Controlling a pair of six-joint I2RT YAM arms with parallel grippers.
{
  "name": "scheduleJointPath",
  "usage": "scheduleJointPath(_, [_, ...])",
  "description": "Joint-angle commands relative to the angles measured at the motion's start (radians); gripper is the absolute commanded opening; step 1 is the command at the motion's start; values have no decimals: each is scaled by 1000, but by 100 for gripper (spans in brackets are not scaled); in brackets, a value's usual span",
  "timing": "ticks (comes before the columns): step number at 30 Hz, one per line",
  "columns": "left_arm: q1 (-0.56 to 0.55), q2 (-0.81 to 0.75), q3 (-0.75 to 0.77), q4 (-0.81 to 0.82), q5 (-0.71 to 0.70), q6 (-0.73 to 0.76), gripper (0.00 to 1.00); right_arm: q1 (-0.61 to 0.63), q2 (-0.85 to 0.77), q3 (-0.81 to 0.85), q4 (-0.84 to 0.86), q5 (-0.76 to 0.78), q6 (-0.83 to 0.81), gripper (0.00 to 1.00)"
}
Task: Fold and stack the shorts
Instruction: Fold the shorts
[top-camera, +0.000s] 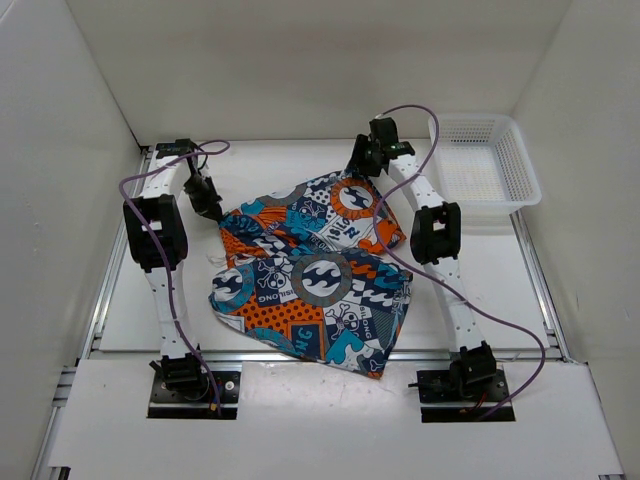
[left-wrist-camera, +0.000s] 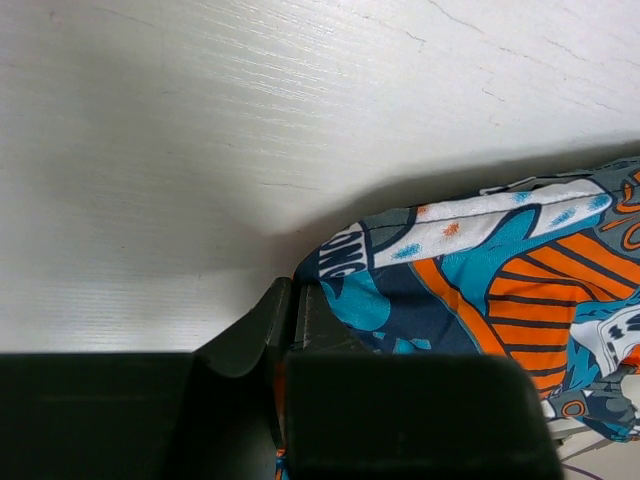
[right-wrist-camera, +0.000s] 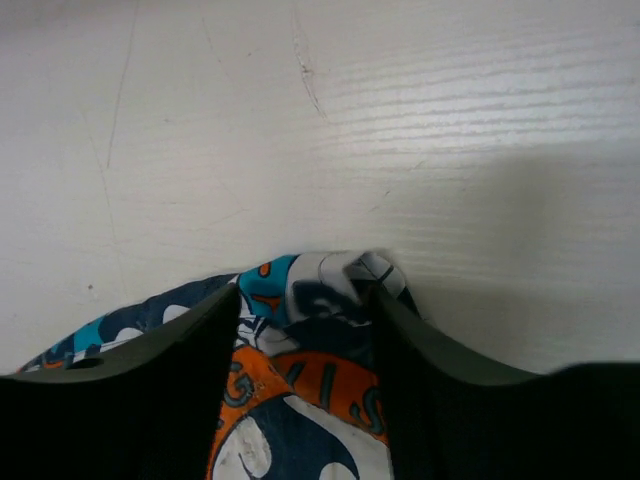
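Observation:
Next, my left gripper lifts, draws back toward the near part's left corner (top-camera: 220, 294) and releases, as the shorts' far part still lies unfolded.
The shorts (top-camera: 315, 275) lie on the table in a patchwork print of orange, teal, navy and white, one part folded over another. My left gripper (top-camera: 208, 203) is at their far left corner. In the left wrist view its jaws (left-wrist-camera: 285, 300) are shut on the edge of the shorts (left-wrist-camera: 480, 280), with orange cloth showing between the fingers. My right gripper (top-camera: 362, 165) is at the far right corner. In the right wrist view its fingers (right-wrist-camera: 225, 320) stand apart, astride a bunched corner of the shorts (right-wrist-camera: 320, 300) on the table.
A white plastic basket (top-camera: 485, 165) stands at the far right of the table. White walls enclose the left, back and right. The arm bases sit at the near edge, with purple cables looping beside both arms.

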Motion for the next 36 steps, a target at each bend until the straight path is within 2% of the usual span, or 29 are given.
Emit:
scheduleJointPath(1, [7,-64,36,-5,30,12,10,-7,44,22,-55,-74,4,56])
scheduleJointPath(3, [7,-64,36,-5,30,12,10,-7,53,32,-55,-106,23,49])
scheduleJointPath(9, [7,-73,25,-5,21,21,10,-25,-4,0,-55,-100,53,13])
scheduleJointPath(10, [7,-73,25,-5,21,21,10,-25,-22,-13,-46,-80,53,3])
scheduleJointPath(11, [16,-73,36,-5,21,21,10,-25,-42,-26,-46,-62,53,0])
scheduleJointPath(16, [25,-73,145,-48,21,21,10,-25,-194,-49,-25,41,7,0])
scheduleJointPath(20, [47,-73,282,-60,43,9,10,-57,-278,-49,-25,15,-16,0])
scheduleJointPath(24, [56,-82,340,-60,102,-11,10,-66,-373,-96,-25,-36,-51,0])
scheduleJointPath(30, [47,-176,243,-41,126,-11,10,-66,-597,-296,-25,-69,-124,0])
scheduleJointPath(36, [47,-332,41,2,117,-2,10,16,-941,-682,-43,-36,-195,0])
